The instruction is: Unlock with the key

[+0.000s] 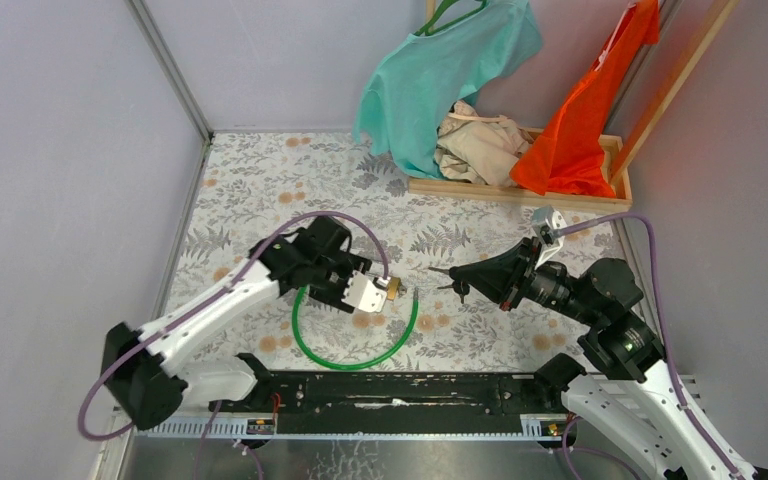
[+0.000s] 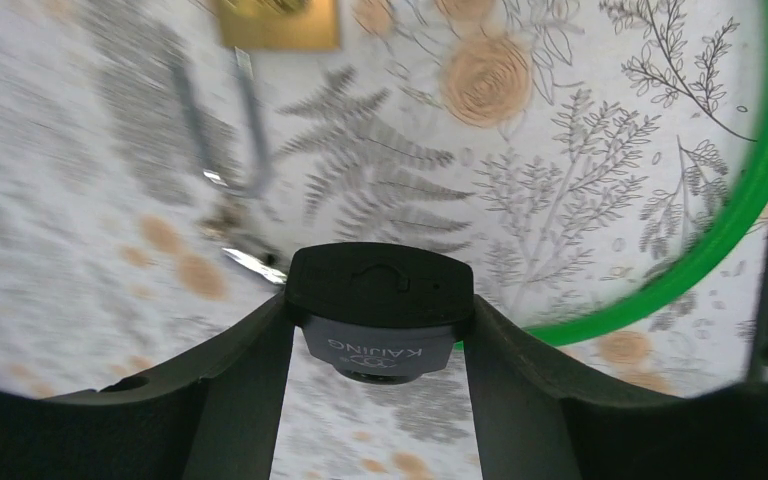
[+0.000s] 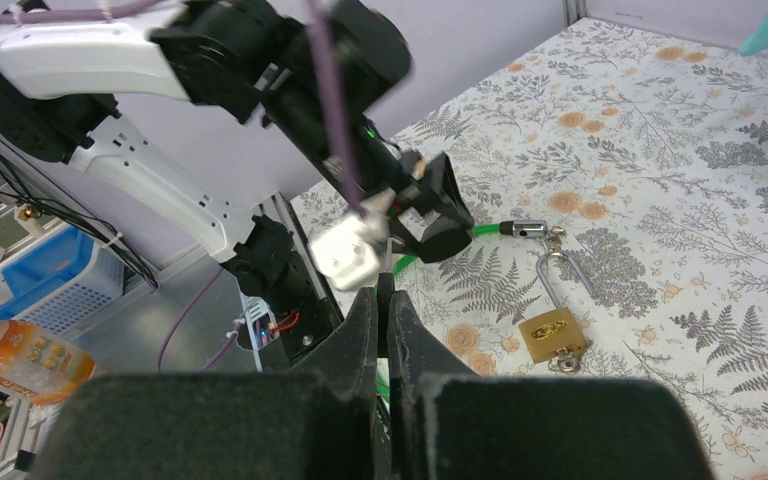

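I will next lower my left gripper onto the cloth between fern print and green cable and let go of the black padlock, since that open spot is below the gripper.
My left gripper point(image 2: 380, 302) is shut on a small black and grey padlock point(image 2: 380, 285), one finger against each side, held above the table. A separate green cable point(image 2: 750, 200) loops across the table, and the cable's metal end pin point(image 3: 530, 228) lies free on the table. A brass padlock point(image 3: 552, 335) lies flat beside that pin with its shackle pointing away. My right gripper point(image 3: 382, 292) is shut on a thin black flat piece, the key point(image 3: 385, 283), a short way right of the left gripper.
A wooden rack point(image 1: 520, 190) at the back right holds a teal shirt point(image 1: 440, 70), an orange garment point(image 1: 580, 130) and beige cloth. Purple walls close in the left and back. The arms' black base rail point(image 1: 390, 390) runs along the near edge.
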You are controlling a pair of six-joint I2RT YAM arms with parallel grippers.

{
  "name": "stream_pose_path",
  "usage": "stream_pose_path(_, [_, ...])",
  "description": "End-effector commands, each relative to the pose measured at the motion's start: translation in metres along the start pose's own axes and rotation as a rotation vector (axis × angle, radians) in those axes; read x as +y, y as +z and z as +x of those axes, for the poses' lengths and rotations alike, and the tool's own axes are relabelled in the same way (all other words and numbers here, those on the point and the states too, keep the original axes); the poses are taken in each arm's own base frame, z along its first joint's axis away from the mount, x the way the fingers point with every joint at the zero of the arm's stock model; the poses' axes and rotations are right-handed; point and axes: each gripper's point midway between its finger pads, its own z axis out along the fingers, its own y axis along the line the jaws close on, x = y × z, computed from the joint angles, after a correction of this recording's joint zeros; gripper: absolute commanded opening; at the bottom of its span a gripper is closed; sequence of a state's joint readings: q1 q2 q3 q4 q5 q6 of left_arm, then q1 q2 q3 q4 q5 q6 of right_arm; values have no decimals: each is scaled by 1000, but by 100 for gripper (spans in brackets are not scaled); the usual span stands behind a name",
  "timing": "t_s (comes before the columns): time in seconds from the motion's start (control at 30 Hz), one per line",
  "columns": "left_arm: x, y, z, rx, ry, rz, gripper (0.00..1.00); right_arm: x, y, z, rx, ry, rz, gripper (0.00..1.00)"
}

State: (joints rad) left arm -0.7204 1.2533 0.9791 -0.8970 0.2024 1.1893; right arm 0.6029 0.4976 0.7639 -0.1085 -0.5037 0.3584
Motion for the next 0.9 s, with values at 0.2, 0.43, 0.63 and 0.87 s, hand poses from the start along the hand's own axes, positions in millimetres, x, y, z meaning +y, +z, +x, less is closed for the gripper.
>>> stream_pose_path(0.2, [-12,55,59,246,-366,22,11,4,-3,-21,-40,-40,15,0])
stream_pose_path(0.43, [-22,69,76,251,-387,59,88,3,-1,-21,-35,-36,16,0])
stream_pose_path(0.63, [-24,37,69,145,-300,99,100,4,-2,-20,-22,-34,15,0])
stream_pose_path(0.87, [-46,10,80,63,-75,78,92,3,-3,-23,-25,-46,27,0])
